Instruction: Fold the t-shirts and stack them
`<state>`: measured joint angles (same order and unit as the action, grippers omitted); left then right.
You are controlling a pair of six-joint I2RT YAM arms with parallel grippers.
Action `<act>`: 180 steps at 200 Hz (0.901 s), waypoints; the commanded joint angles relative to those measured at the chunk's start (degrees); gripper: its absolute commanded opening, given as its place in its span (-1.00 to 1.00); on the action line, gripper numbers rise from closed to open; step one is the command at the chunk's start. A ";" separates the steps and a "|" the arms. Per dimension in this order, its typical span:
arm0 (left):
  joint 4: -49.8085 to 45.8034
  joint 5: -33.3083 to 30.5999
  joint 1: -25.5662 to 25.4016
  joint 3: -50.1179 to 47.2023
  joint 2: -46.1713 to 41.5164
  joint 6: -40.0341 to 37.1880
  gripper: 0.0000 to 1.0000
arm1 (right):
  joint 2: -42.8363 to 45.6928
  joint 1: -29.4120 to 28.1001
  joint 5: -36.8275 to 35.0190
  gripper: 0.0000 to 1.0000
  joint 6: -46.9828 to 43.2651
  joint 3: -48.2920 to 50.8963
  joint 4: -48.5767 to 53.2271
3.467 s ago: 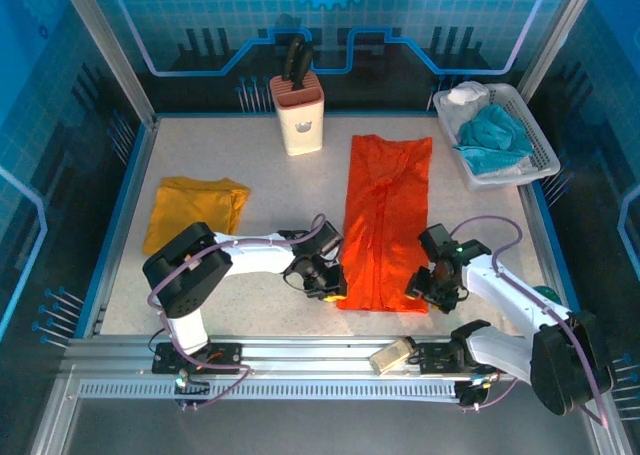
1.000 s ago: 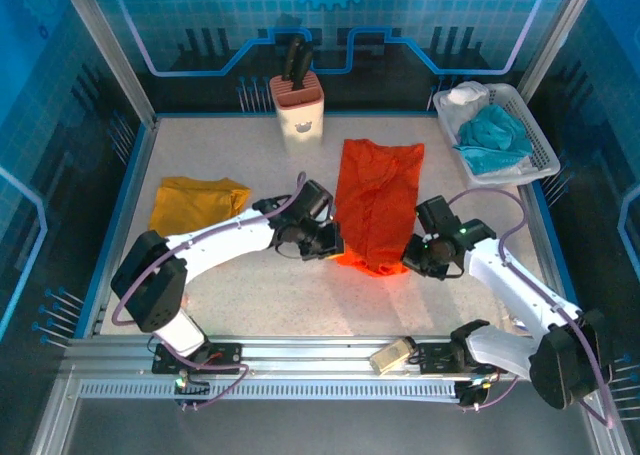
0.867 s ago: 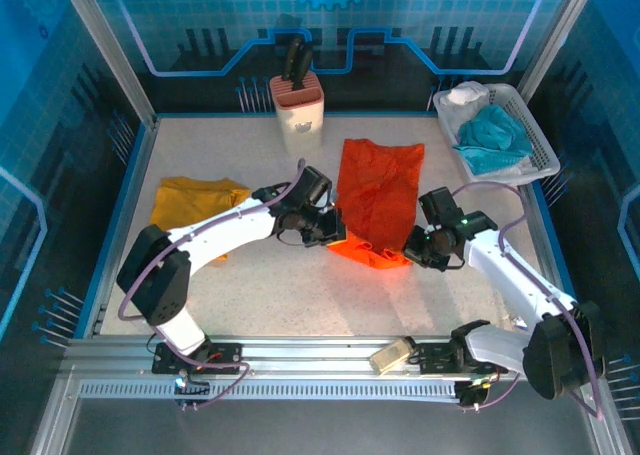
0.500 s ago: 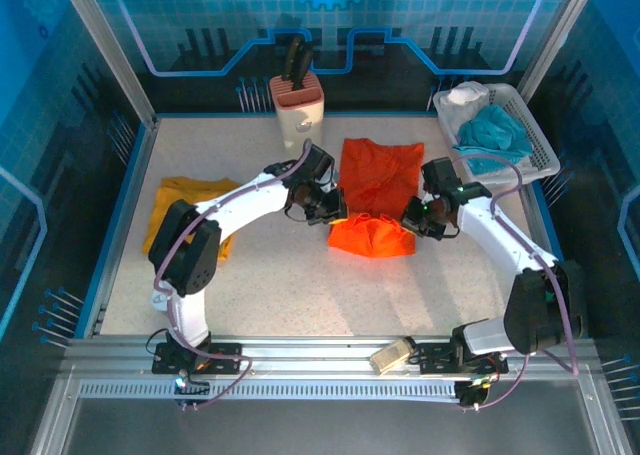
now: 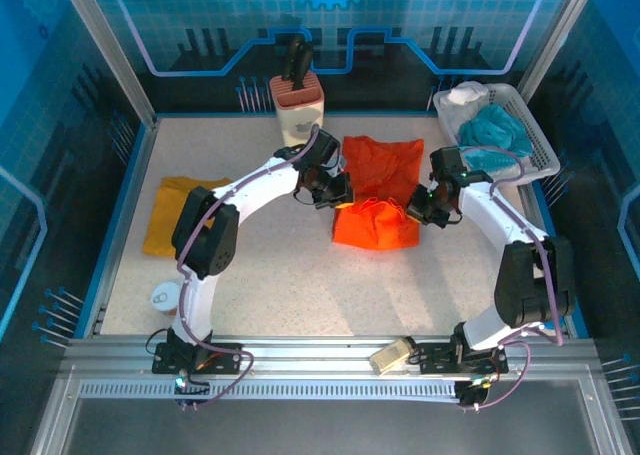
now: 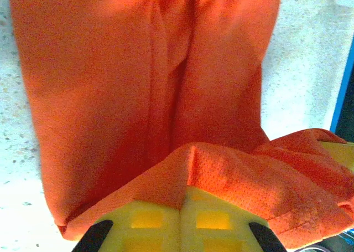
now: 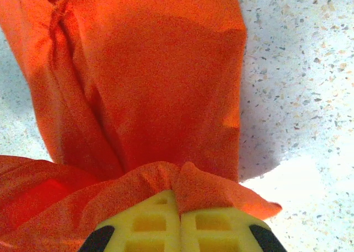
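Note:
The held edge is still raised. My left gripper will next lower the pinched corner onto the shirt's flat bottom layer (image 5: pixel 358 192) (image 6: pixel 124 171) below it and let go.
The bright orange t-shirt (image 5: pixel 375 225) lies mid-table, its near half lifted and doubled back over the far half. My left gripper (image 5: pixel 337 195) is shut on the shirt's left corner, and my right gripper (image 5: pixel 414 211) is shut on its right corner. In the left wrist view the yellow fingers (image 6: pixel 149 219) of the gripper (image 6: pixel 184 195) pinch a ridge of orange t-shirt (image 6: pixel 110 69). The right wrist view shows the same: the gripper (image 7: pixel 178 198) is closed on a fold of the orange t-shirt (image 7: pixel 155 58). The mustard yellow t-shirt (image 5: pixel 165 215) lies folded at the left, partly behind the left arm.
A knife block (image 5: pixel 297 110) stands at the back centre. A white basket (image 5: pixel 540 155) at the back right holds a teal cloth (image 5: pixel 495 130) and a white cloth (image 5: pixel 465 95). A small white round object (image 5: pixel 165 297) sits near the left front.
Both grippers have carried the orange shirt's near edge away from the arm bases toward the back, folding it over itself. Both first closed on the fabric and are still shut on it.

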<state>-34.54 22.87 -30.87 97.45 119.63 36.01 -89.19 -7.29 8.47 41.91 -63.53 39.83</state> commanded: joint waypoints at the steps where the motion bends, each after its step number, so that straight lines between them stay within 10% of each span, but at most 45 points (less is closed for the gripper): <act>1: -2.76 0.30 0.63 2.45 1.38 -1.73 -1.00 | -2.33 1.00 2.34 -1.00 -1.04 -2.52 -0.61; 88: -1.54 -0.37 2.41 6.86 6.69 -1.82 -0.99 | -9.01 2.86 3.13 -0.76 0.05 -5.09 -3.47; 135: -5.13 0.07 5.53 16.33 13.50 -2.55 -0.36 | -12.21 4.97 5.87 0.73 1.31 -6.44 -9.27; 180: -6.16 -3.16 7.41 13.25 6.36 -4.92 -0.20 | -6.16 5.15 5.73 0.93 -0.87 -5.93 -8.84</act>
<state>-38.33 21.65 -24.10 112.07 132.14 33.47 -100.33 -2.59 13.13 42.57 -68.75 31.20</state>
